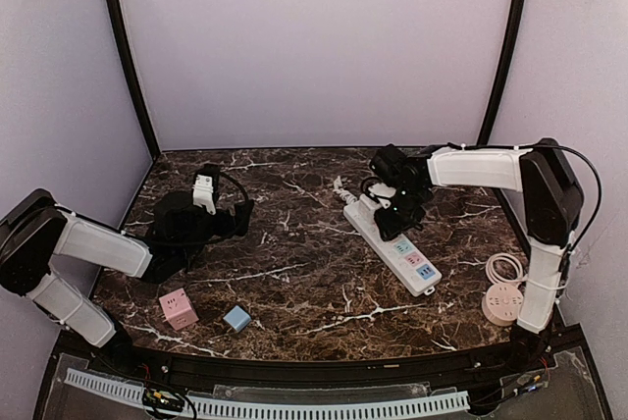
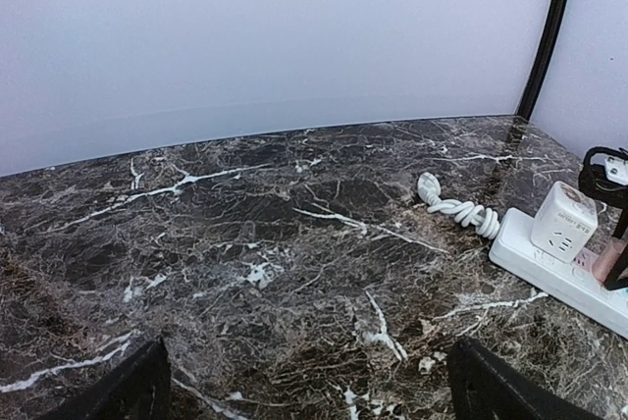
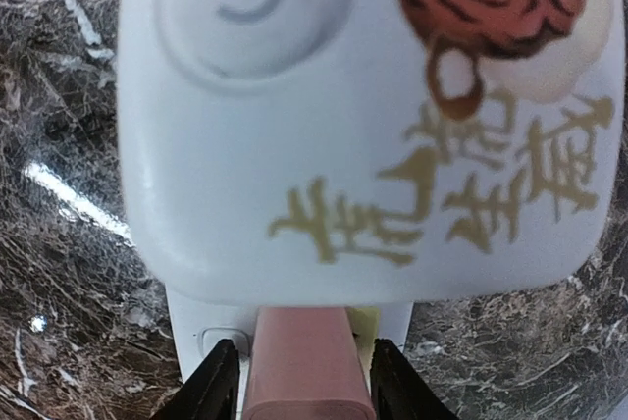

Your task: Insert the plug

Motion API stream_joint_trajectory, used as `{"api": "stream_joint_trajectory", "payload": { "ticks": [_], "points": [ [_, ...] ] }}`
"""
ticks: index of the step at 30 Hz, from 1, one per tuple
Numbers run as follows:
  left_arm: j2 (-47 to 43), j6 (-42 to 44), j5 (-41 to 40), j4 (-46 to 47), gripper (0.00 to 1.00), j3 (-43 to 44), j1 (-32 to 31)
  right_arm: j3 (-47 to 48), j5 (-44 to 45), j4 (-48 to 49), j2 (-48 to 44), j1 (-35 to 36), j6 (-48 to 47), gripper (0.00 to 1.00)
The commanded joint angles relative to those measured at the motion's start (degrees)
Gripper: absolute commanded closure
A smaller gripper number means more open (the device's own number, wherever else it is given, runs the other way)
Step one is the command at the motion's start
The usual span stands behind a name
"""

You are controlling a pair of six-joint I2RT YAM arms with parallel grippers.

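Note:
The blue cube's sides are free. My left gripper should next move back toward the base and tilt down over the small blue cube.
A white power strip (image 1: 412,255) lies at the right of the marble table. A white cube adapter (image 3: 363,126) with a tiger print and a power button sits in its far end. My right gripper (image 1: 397,206) is over that end, opening around a pink plug (image 3: 306,361) that stands on the strip (image 3: 191,327) right beside the adapter; how deep the plug sits is hidden. In the left wrist view the adapter (image 2: 561,222) and the pink plug (image 2: 608,261) show on the strip (image 2: 549,268). My left gripper (image 1: 231,216) is open and empty, over bare marble (image 2: 309,395).
The strip's coiled white cord (image 1: 345,192) lies behind its far end. A pink cube (image 1: 178,308) and a small blue cube (image 1: 235,318) sit at the front left. A round white socket with a coiled cable (image 1: 503,302) sits at the front right, by the right arm's base.

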Motion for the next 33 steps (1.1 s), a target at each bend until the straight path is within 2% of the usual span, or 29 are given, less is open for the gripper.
{"api": "stream_joint_trajectory", "payload": {
  "ticks": [1, 9, 13, 19, 23, 27, 30, 32, 33],
  "points": [
    [-2.01, -0.54, 1.04, -1.29, 0.01, -0.21, 0.28, -1.85, -1.37, 2.80, -4.06, 0.27, 0.98, 0.50],
    [-3.14, -1.25, 2.63, -4.82, 0.01, 0.60, 0.26, -4.71, -0.84, 3.58, -12.20, 1.04, 2.89, 0.27],
    [-5.25, -4.20, 2.75, -13.13, 0.01, 2.65, 0.20, -8.78, 0.68, 5.15, -18.82, 2.60, 5.58, 0.16],
    [-11.06, -9.16, 1.51, -30.97, 0.02, 4.81, -2.09, -15.66, 0.60, 9.44, -28.75, 8.28, 9.16, 0.03],
    [-14.31, -12.91, -2.62, -38.29, 0.02, 5.19, -6.05, -21.51, 1.26, 13.74, -32.38, 12.29, 10.71, 0.01],
    [-11.84, -15.04, -6.29, -47.21, 0.02, 10.22, -10.64, -27.88, 2.07, 18.94, -36.65, 14.85, 12.85, 0.01],
    [-10.12, -18.99, -3.71, -47.46, 0.04, 11.14, -11.50, -33.33, 2.64, 23.63, -40.87, 16.59, 14.56, 0.01],
    [-9.14, -19.97, -2.31, -49.94, 0.05, 12.50, -12.47, -36.69, 2.14, 26.02, -43.23, 16.75, 15.34, 0.01],
    [-8.59, -19.93, -2.08, -54.22, 0.06, 14.15, -13.22, -38.07, 1.99, 26.97, -44.12, 16.79, 15.67, 0.01]
  ]
}}
